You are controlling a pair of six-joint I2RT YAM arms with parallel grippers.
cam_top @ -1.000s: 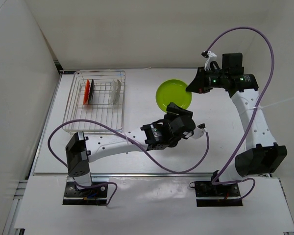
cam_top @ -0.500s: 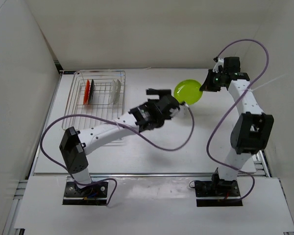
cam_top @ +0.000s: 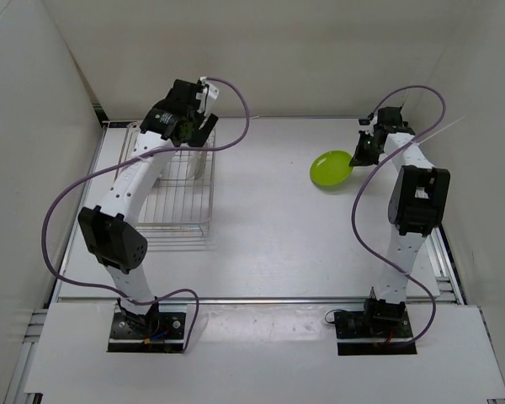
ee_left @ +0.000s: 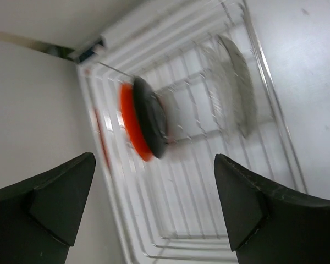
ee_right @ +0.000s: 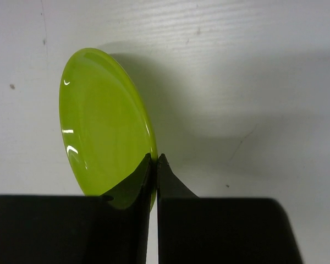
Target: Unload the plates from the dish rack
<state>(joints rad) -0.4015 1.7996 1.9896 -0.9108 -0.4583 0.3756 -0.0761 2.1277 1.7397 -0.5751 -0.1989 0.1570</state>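
The red-orange plate stands on edge below, to the left in the top view. My left gripper shifts there next and descends astride the plate's raised rim (ee_left: 138, 138).
The silver wire dish rack (cam_top: 164, 198) sits at the back left of the table. In the left wrist view a red-orange plate (ee_left: 127, 118), a black plate (ee_left: 152, 118) and a clear plate (ee_left: 236, 82) stand on edge in the rack (ee_left: 170, 220). My left gripper (cam_top: 185, 126) hovers open above the rack's far end (ee_left: 154, 209), with nothing between its fingers. My right gripper (cam_top: 364, 150) is shut on the rim of the lime green plate (cam_top: 331, 168) at the back right; in the right wrist view the green plate (ee_right: 102, 126) is tilted above the table, pinched at the gripper (ee_right: 155, 159).
White walls close in on the left, back and right. The white table (cam_top: 269, 236) lies between the rack and the green plate. Purple cables loop from both arms.
My left arm has swung from the table's middle back to the rack and is now open above it. My right gripper has carried the green plate right and lower, toward the table.
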